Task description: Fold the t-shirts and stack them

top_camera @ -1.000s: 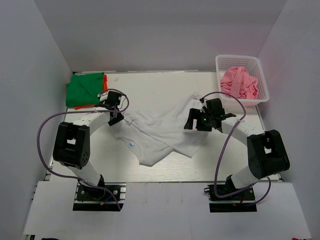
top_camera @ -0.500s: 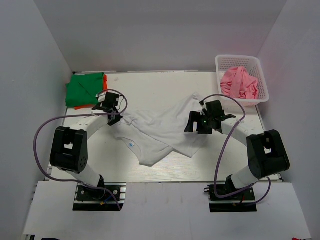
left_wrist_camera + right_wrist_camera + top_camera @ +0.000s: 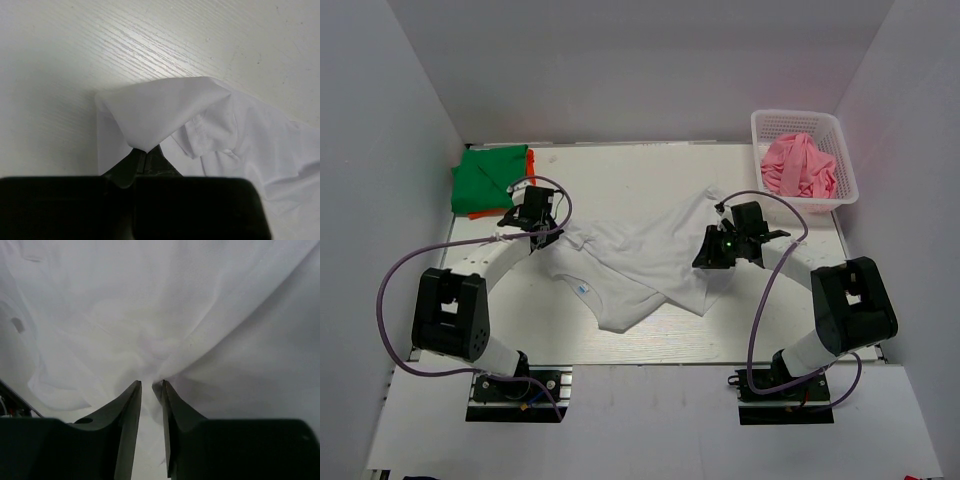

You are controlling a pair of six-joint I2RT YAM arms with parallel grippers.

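I need to lift the shirt's corner high with my left gripper, then carry it outward and down and release it, because the tabletop (image 3: 569,172) beside the orange t-shirt is bare outward of the gripper.
A crumpled white t-shirt (image 3: 640,262) lies spread across the middle of the table. My left gripper (image 3: 546,233) sits at the shirt's left end. In the left wrist view it (image 3: 142,151) is shut on a folded corner of the white cloth (image 3: 165,107), lifted slightly off the table. My right gripper (image 3: 712,252) rests on the shirt's right part. In the right wrist view its fingers (image 3: 131,405) stand a narrow gap apart, and the gripper (image 3: 151,385) pinches a ridge of white cloth. A folded green t-shirt (image 3: 488,180) lies on an orange one (image 3: 530,164) at the back left.
A white basket (image 3: 805,118) at the back right holds pink t-shirts (image 3: 800,166). White walls close in the table on the left, back and right. Purple cables loop from both arms over the table's sides.
My left gripper closed on the shirt's left corner and lifted it slightly. My right gripper's jaws went from wide open to nearly together on the cloth.
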